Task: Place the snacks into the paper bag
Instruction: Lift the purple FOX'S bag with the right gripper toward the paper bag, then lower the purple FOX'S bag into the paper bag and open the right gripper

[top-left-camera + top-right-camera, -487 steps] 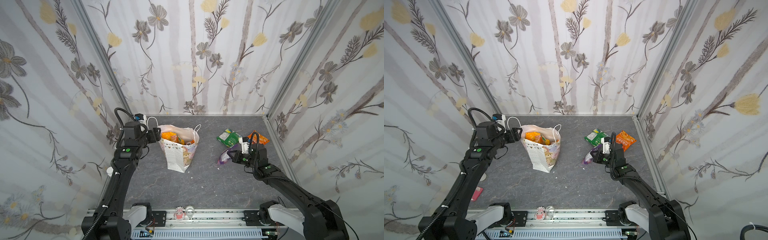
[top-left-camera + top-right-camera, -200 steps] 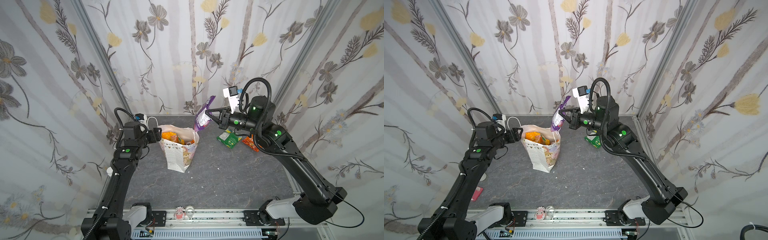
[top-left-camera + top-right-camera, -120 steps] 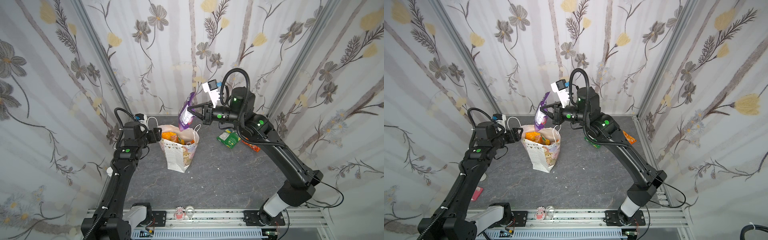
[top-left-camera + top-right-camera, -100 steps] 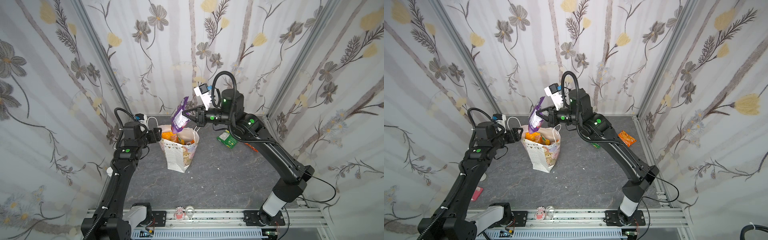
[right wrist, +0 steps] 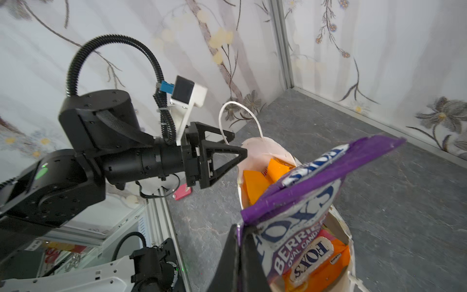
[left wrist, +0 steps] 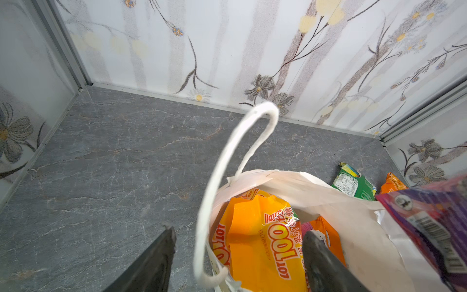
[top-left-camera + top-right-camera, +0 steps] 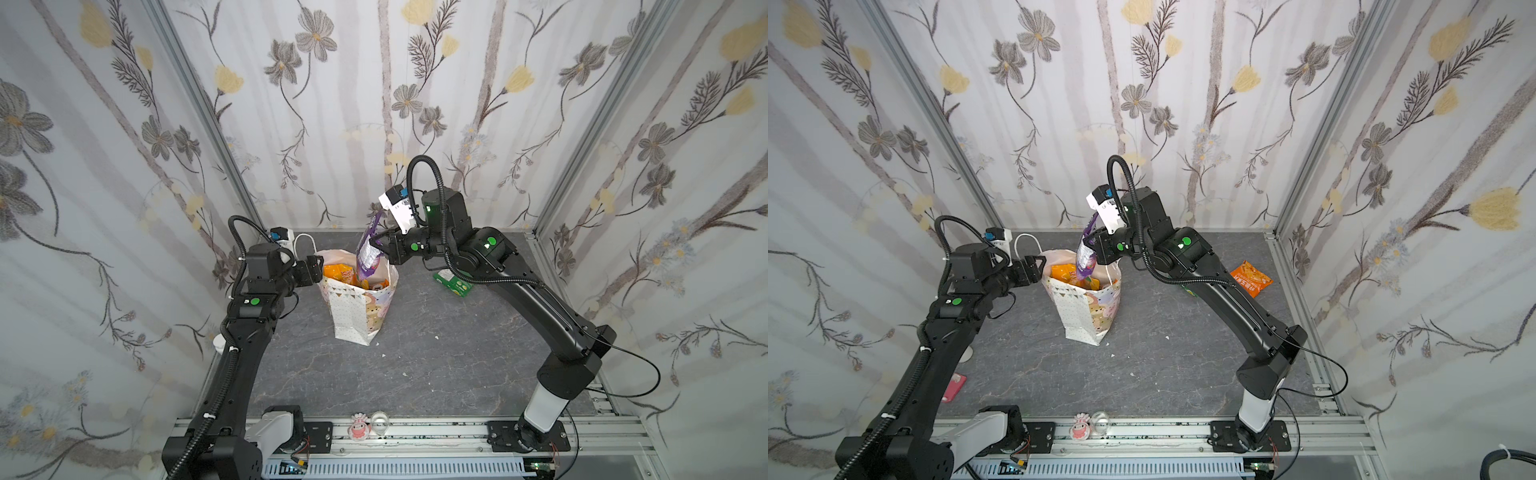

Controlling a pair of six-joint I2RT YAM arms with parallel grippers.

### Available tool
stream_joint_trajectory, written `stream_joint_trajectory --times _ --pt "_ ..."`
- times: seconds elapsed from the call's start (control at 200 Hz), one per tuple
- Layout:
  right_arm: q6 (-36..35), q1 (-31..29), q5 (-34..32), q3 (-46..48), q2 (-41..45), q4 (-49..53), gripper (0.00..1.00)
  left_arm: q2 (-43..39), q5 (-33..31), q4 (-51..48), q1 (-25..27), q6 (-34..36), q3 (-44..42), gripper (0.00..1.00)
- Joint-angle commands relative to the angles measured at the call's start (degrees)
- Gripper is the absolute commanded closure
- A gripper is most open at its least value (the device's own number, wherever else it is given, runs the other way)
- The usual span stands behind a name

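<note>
The top of the purple FOX'S packet is above the bag's rim, so next the robot's right gripper should lower into the bag's opening (image 7: 374, 282) (image 5: 318, 255), tipping its fingers downward, and release the packet.
The white paper bag (image 7: 359, 307) (image 7: 1088, 307) stands upright at the middle left, its mouth open. Orange and yellow-orange snacks (image 6: 260, 242) fill it, with an orange-pink FOX'S packet (image 5: 316, 263) among them. My right gripper (image 7: 380, 245) (image 5: 240, 227) is shut on a purple FOX'S packet (image 7: 368, 253) (image 5: 303, 202), which hangs over the mouth with its lower end dipping inside. My left gripper (image 7: 318, 266) (image 6: 238, 232) is open astride the bag's left rim, the cord handle (image 6: 227, 156) looping between its fingers. A green packet (image 7: 455, 284) and an orange chip bag (image 7: 1250, 278) lie on the floor to the right.
Flowered walls close in the grey stone floor on three sides. A pink item (image 7: 953, 386) lies by the left wall near the left arm. A small pink figure (image 7: 359, 428) sits on the front rail. Bare floor lies in front of the bag.
My right arm lifted the purple packet off the floor at the right and carried it left and down to the bag's mouth. The left arm and the bag have not moved.
</note>
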State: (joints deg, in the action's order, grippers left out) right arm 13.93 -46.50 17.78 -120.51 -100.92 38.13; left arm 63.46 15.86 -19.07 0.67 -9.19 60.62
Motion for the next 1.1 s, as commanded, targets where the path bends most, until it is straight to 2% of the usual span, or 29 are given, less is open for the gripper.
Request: stream_joint_trajectory --times 0.0,0.18,0.21,0.445,0.739,0.869,1.094 --pt "-5.01 -0.08 -5.98 -0.90 -0.52 2.43 1.00 -0.13 -0.21 1.67 -0.05 0.09 -0.16 0.21" --pt "-7.94 -0.08 -13.27 -3.50 -2.55 6.93 1.00 -0.18 -0.39 1.67 0.01 0.11 -0.15 0.21" --pt "-8.38 -2.06 -14.43 -4.12 -2.81 7.58 1.00 -0.18 -0.39 1.67 -0.05 0.14 -0.15 0.21" --pt "-12.23 -4.95 -20.69 -7.40 -4.82 11.11 1.00 -0.09 -0.21 1.58 -0.08 0.13 -0.12 0.21" --pt "-15.25 -8.18 -32.95 -10.18 -8.97 13.64 1.00 -0.01 -0.30 1.58 -0.05 0.20 -0.15 0.21" --pt "-16.04 -9.27 -35.13 -10.19 -9.47 13.30 1.00 0.01 -0.16 1.58 -0.08 0.13 -0.17 0.21" --pt "-17.07 -12.57 -33.25 -10.23 -12.30 10.33 1.00 0.17 -0.30 1.58 -0.05 0.14 -0.15 0.21"
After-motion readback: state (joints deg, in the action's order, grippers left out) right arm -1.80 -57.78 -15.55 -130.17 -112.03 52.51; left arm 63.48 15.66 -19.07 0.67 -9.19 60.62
